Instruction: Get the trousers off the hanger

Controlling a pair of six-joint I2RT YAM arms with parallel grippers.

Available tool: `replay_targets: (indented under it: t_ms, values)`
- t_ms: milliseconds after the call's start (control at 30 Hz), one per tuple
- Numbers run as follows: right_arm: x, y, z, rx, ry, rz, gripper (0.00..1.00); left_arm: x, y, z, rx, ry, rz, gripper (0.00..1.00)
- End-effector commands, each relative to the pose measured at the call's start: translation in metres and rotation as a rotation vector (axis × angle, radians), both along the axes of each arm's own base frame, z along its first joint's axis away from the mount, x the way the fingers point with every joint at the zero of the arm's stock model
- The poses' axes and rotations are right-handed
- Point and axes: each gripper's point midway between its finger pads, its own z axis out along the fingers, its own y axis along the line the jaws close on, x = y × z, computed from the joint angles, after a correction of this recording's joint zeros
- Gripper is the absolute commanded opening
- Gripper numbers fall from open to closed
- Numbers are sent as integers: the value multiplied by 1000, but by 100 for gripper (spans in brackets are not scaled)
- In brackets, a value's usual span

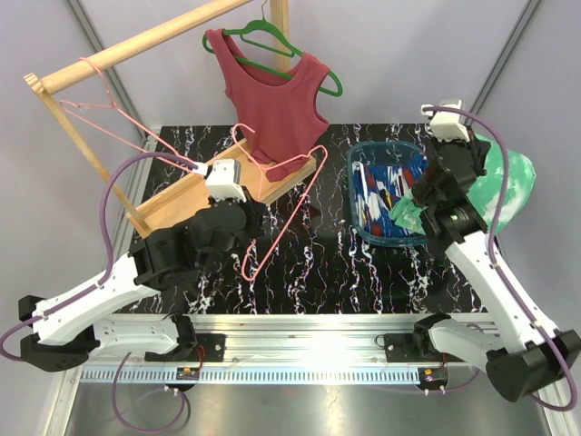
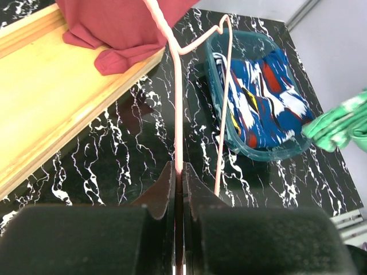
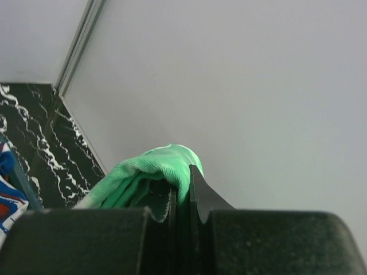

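The bin rim by the tank top (image 1: 351,169) lies left of my right gripper in the top view, so next my right gripper will sweep there and release the trousers.
My left gripper (image 2: 179,167) is shut on the thin wire of a bare pink hanger (image 2: 178,103), held high over the black marble table. In the top view the left gripper (image 1: 241,220) sits over the front edge of the wooden rack base. My right gripper (image 3: 182,172) is shut on the green-and-white tie-dye trousers (image 3: 149,166), which bunch out past the table's right edge (image 1: 504,186). The right gripper (image 1: 427,195) hovers at the right rim of a teal bin (image 1: 356,195). The blue, red and white patterned trousers (image 1: 390,186) lie folded inside that bin.
A dark red tank top (image 1: 277,100) hangs on a green hanger from the wooden rail (image 1: 136,45). Another pink hanger (image 1: 95,95) hangs further left on the rail. The rack's wooden base (image 1: 182,200) lies at back left. Grey walls close in both sides.
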Motion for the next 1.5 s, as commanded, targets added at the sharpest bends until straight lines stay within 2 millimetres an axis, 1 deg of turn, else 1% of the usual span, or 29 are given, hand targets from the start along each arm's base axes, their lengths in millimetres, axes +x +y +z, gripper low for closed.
replay_targets:
  t_ms: [0, 33, 67, 133, 167, 233, 267, 333, 400, 433, 467, 533, 600, 633, 833, 933, 1033, 1067, 1100, 1133, 1167, 1233, 1267, 1300, 1333, 1367, 1400, 1433, 1467]
  values:
    - [35, 13, -23, 10, 20, 34, 0, -3, -9, 13, -45, -22, -49, 0]
    - [44, 17, -31, 9, 37, 41, 0, -3, -8, 13, -42, -23, -51, 0]
    - [63, 24, -50, -8, 93, 40, 0, -4, -8, 13, -37, -25, -56, 0]
    - [82, 33, -63, -5, 120, 41, 0, -4, -8, 13, -34, -28, -64, 0]
    - [101, 42, -87, -21, 183, 51, 0, -5, -7, 14, -32, -32, -69, 0]
    - [118, 59, -97, -29, 206, 67, 0, -6, -6, 14, -28, -32, -73, 0]
    - [129, 68, -115, -51, 251, 64, 0, -6, -4, 13, -24, -36, -74, 0]
    - [141, 92, -114, -59, 248, 95, 0, -5, 1, 10, -9, -37, -58, 0]
    - [153, 109, -134, -56, 289, 102, 0, -3, 8, 11, -1, -47, -33, 0]
    - [158, 122, -129, -33, 275, 123, 0, -4, 10, 10, 3, -46, -30, 0]
    - [165, 133, -144, -8, 286, 138, 0, -4, 12, 11, 4, -49, -25, 0]
    - [170, 145, -148, 8, 297, 147, 0, -5, 17, 13, 0, -52, -15, 0]
    - [171, 160, -164, 31, 325, 166, 0, -5, 22, 15, 3, -58, -3, 0]
    - [174, 167, -166, 49, 320, 183, 0, -5, 24, 15, 10, -57, -2, 0]
    - [181, 177, -175, 127, 306, 211, 0, -4, 27, 14, 33, -58, 7, 0]
    - [190, 170, -197, 150, 353, 194, 0, -5, 25, 12, 37, -56, -5, 0]
    - [195, 164, -216, 206, 369, 194, 11, -7, 26, 18, 32, -61, -17, 0]
    - [196, 169, -215, 243, 360, 227, 21, -7, 27, 18, 32, -60, -17, 0]
    - [196, 170, -214, 261, 364, 246, 27, -8, 30, 20, 37, -64, -13, 0]
    - [196, 174, -205, 286, 348, 277, 36, -8, 32, 24, 41, -73, -10, 0]
    - [192, 174, -206, 319, 375, 290, 54, -6, 36, 27, 45, -82, 8, 0]
    - [190, 188, -180, 427, 350, 404, 66, -5, 38, 29, 62, -92, 11, 0]
    - [186, 192, -175, 485, 347, 441, 76, -4, 40, 33, 63, -98, 25, 0]
    - [181, 196, -169, 535, 344, 479, 77, -3, 42, 34, 67, -98, 31, 0]
    - [174, 202, -151, 612, 334, 575, 83, -3, 43, 35, 69, -101, 35, 0]
    - [168, 207, -145, 679, 326, 616, 84, -3, 44, 36, 68, -103, 39, 0]
    - [160, 207, -149, 714, 345, 645, 88, -3, 45, 38, 66, -105, 44, 0]
    - [147, 214, -133, 764, 337, 735, 90, -3, 46, 39, 63, -107, 47, 0]
    - [147, 200, -128, 819, 304, 732, 90, -3, 46, 39, 65, -107, 49, 0]
